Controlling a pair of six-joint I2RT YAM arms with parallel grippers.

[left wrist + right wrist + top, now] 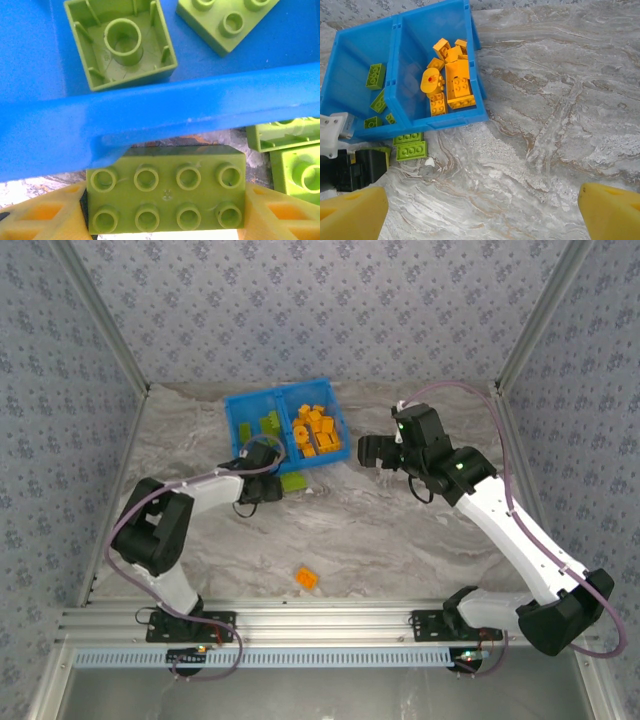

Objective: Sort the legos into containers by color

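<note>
I will next lift my left gripper over the blue bin's front side and outward, and let go of the lime green lego in the green legos' section (257, 420) (172, 50), outward behind that side.
A lime green two-by-four lego (166, 192) lies studs up on the table, right against the outer front wall of the blue bin (175, 107). My left gripper (166, 210) is shut on it, a yellow finger (40, 215) at each short end. In the top view, the left gripper (262, 455) sits at the bin's near edge. The left compartment (350, 55) holds green legos (375, 75), the right one orange legos (451, 85). My right gripper (482, 215) hangs open over bare table to the right of the bin (232, 400), nothing between its fingers (612, 212).
Two more green legos (410, 145) lie on the table at the bin's front wall, right beside the left gripper. One orange lego (307, 578) lies alone toward the near edge. Patterned walls stand round the table on three sides.
</note>
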